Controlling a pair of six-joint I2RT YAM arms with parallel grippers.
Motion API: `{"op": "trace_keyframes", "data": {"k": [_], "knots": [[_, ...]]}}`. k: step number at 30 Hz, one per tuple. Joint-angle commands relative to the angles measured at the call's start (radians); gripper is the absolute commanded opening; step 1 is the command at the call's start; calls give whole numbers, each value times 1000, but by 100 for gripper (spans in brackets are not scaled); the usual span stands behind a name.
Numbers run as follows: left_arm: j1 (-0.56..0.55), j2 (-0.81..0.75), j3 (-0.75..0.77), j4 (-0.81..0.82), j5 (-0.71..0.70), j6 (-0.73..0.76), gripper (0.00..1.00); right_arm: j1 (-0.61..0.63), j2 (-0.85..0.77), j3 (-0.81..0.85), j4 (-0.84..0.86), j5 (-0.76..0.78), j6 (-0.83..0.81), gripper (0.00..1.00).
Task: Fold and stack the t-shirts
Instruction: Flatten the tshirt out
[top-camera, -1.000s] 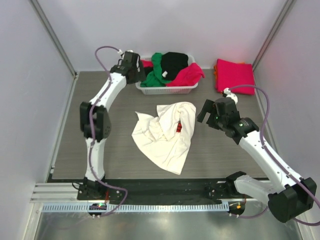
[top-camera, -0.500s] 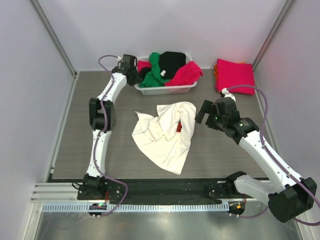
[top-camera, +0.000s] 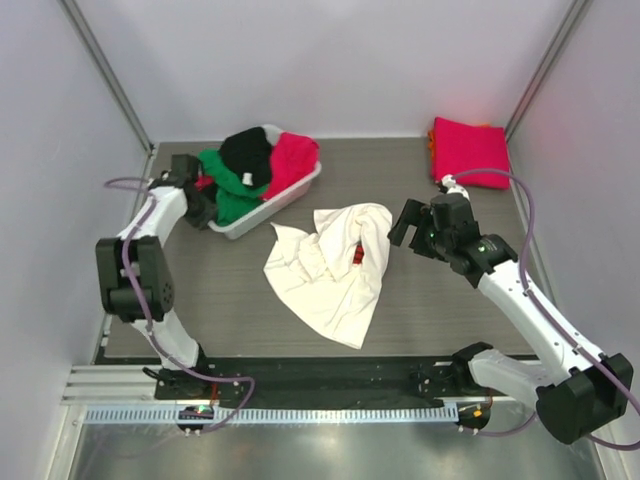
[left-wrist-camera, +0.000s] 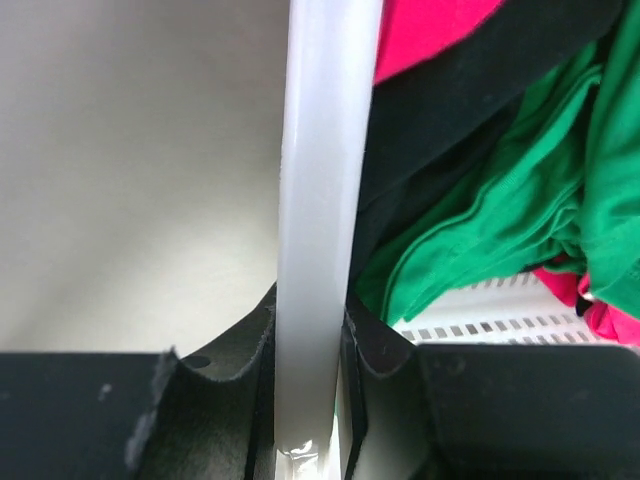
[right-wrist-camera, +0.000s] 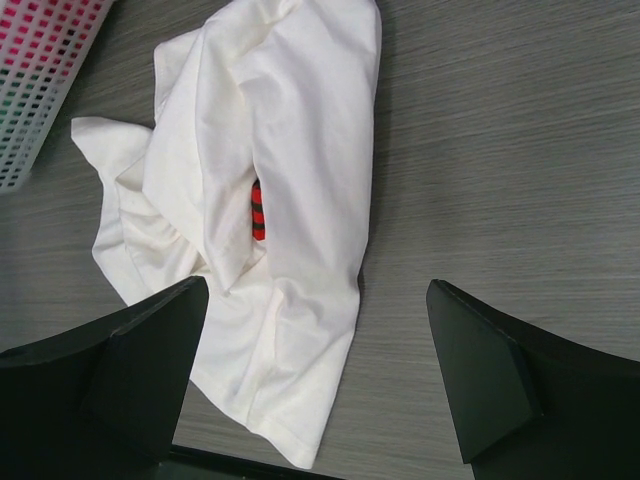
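I will next swing the basket (top-camera: 290, 197) with my left gripper to the left in the top view, into the back corner, because it slants close to the cream-white t-shirt.
A crumpled cream-white t-shirt (top-camera: 330, 265) with a bit of red print lies mid-table, and fills only part of the right wrist view (right-wrist-camera: 270, 180), left of centre. My right gripper (top-camera: 403, 226) hovers open just right of it, its fingers wide apart with nothing between them (right-wrist-camera: 318, 290). My left gripper (top-camera: 196, 203) is shut on the rim (left-wrist-camera: 320, 200) of the white slotted basket (top-camera: 290, 197) at the back left. In the basket lie black (top-camera: 247, 152), red-pink (top-camera: 292, 160) and green (top-camera: 230, 198) t-shirts; the left wrist view shows the green one (left-wrist-camera: 520, 200) and the black one (left-wrist-camera: 470, 90) up close.
A folded magenta-pink t-shirt (top-camera: 470, 150) rests on an orange one (top-camera: 432, 140) at the back right corner. Pale walls and metal posts close in the table on three sides. The basket's corner (right-wrist-camera: 30, 100) shows at the right wrist view's upper left.
The left gripper closed on the basket's rim and dragged the basket from the back centre to the back left, turning it. The right arm barely moved.
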Motion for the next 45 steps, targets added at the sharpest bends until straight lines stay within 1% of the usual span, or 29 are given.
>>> {"op": "trace_keyframes", "data": {"k": [1,2,3,4,7,8,9,11,13,15,18,19,21,22,25,28,29,31,32,33,34,36,38,39,40,41,42,43,45], "knots": [[144,-216,-213,32,-73,-237,0,7,-36,14,33,-16,20,97],[164,-296,-258,75,-64,-265,0,8,-57,8,30,-14,25,97],[190,-328,-328,89,-69,-300,0,7,-65,6,25,-16,31,97],[198,-356,-349,95,-85,-358,0,8,-75,3,20,-16,34,96],[213,-443,-393,97,-134,-457,0,8,-111,-2,-10,-10,39,96],[218,-457,-401,91,-141,-538,0,8,-120,-6,-22,-5,39,96],[227,-477,-406,94,-148,-575,0,8,-138,-8,-30,-1,39,96],[230,-487,-412,158,-170,-639,0,8,-152,-8,-53,7,33,96],[230,-455,-368,178,-190,-663,0,7,-169,-8,-70,18,26,96],[231,-398,-341,181,-190,-716,0,7,-180,-14,-75,24,19,96],[231,-343,-315,261,-193,-759,0,8,-175,-23,-82,29,10,96],[233,-288,-282,304,-196,-753,0,7,-172,-22,-93,29,8,96],[233,-220,-219,301,-205,-708,0,8,-169,-16,-102,27,0,96],[235,-162,-156,303,-204,-690,0,8,-169,-16,-105,27,-4,96],[236,-61,-56,307,-175,-635,0,8,-168,-23,-111,36,-18,96],[241,-11,18,307,-146,-580,1,10,-152,-28,-112,38,-24,96],[242,15,33,312,-136,-566,5,8,-139,-28,-110,33,-24,96],[250,62,82,327,-72,-505,31,8,-116,-28,-101,20,-23,96],[253,78,96,327,-38,-490,31,8,-106,-26,-96,19,-23,96],[256,86,107,318,-6,-473,46,7,-99,-25,-90,7,-27,96],[261,90,116,310,50,-454,53,8,-88,-20,-73,0,-30,96],[268,72,108,292,88,-422,66,10,-47,-8,-55,-17,-39,96],[268,44,104,258,111,-367,73,16,-7,33,-44,-51,-58,96],[268,12,102,219,114,-347,77,24,42,53,-43,-51,-63,96],[268,-5,96,197,114,-322,79,53,65,94,-44,-48,-70,96],[268,-23,93,174,102,-284,87,71,91,118,-44,-36,-72,96],[268,-63,79,136,95,-261,90,99,134,139,-46,-21,-73,96],[268,-80,73,120,89,-240,91,154,163,188,-44,-4,-73,96],[270,-117,50,61,69,-181,94,202,219,243,-46,29,-79,96]]}}
